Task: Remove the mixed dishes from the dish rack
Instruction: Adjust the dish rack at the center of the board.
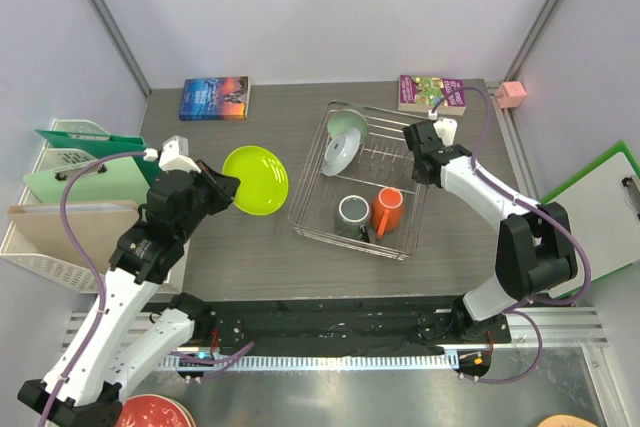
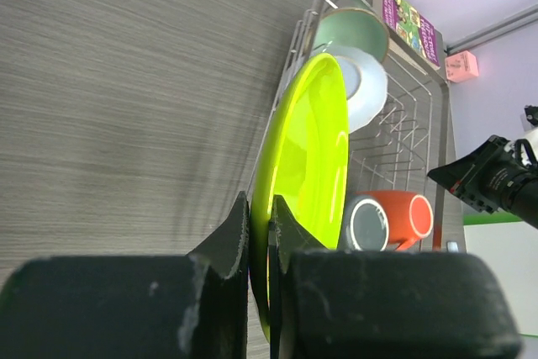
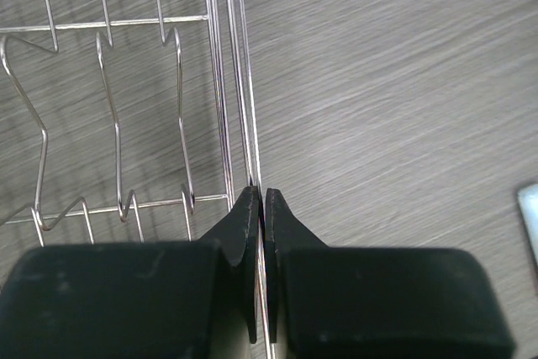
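The bare tabletop between the book and the rack is outward of and below the left gripper, so the left gripper should next carry the plate outward, lower it there and let it go.
My left gripper (image 1: 224, 190) is shut on the rim of the small lime-green plate (image 1: 257, 181), held above the table left of the silver wire dish rack (image 1: 300, 219); the plate also shows in the left wrist view (image 2: 307, 161). My right gripper (image 1: 421, 173) is shut on the rack's right rim wire (image 3: 244, 107). In the rack stand the pale mint-green bowl (image 1: 346, 127) and light grey plate (image 1: 338, 153) at the far left, and the grey metallic mug (image 1: 353, 212) and orange mug (image 1: 388, 210) at the near side.
A book (image 1: 215, 98) lies at the far left and another book (image 1: 430, 93) at the far right. White slotted file trays (image 1: 60, 167) with folders stand left of the table. A clipboard (image 1: 605, 197) lies at the right. A red plate (image 1: 152, 414) sits at the bottom edge.
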`<state>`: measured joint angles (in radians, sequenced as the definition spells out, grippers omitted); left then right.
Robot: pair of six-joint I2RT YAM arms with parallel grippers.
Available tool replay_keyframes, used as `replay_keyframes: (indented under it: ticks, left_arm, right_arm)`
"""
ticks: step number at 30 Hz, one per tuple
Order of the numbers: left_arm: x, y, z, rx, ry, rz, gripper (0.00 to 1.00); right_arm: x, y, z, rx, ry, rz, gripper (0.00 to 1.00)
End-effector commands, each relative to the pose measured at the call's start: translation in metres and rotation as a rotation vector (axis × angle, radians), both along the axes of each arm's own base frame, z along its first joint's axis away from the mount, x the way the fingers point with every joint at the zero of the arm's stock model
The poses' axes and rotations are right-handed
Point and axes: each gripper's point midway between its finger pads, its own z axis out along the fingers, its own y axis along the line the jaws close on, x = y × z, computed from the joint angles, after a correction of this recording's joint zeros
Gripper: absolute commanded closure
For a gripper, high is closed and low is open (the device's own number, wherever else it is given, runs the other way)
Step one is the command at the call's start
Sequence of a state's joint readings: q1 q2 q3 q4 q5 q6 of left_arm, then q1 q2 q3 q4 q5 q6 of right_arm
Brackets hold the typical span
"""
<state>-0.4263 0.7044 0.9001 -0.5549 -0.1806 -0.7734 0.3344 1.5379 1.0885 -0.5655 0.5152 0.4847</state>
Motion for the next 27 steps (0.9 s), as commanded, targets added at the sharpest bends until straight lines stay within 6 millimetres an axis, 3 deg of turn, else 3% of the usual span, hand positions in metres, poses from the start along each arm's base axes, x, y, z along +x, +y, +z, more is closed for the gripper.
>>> replay_keyframes:
  ticks: [1, 9, 16, 24, 27]
  left_arm:
    - [0.004, -0.006, 0.014, -0.02, -0.066, -0.027, 1.0]
    - [0.005, -0.007, 0.01, -0.009, -0.063, -0.026, 1.0]
    - [0.016, -0.012, -0.012, -0.029, -0.009, -0.002, 1.0]
    - [0.029, -0.003, -0.022, -0.054, 0.003, 0.103, 1.0]
    - [0.033, 0.005, -0.023, -0.064, -0.007, 0.16, 1.0]
  right_arm:
    - [-0.007, -0.045, 0.011, -0.09, -0.02, -0.171, 0.99]
    - [-0.03, -0.053, 0.02, -0.081, -0.01, -0.186, 0.99]
    - [-0.048, -0.053, 0.026, 0.003, -0.029, -0.214, 0.99]
    - [-0.056, -0.048, -0.008, 0.22, 0.011, -0.262, 0.98]
    - [-0.056, -0.044, -0.021, 0.28, 0.012, -0.264, 0.9]
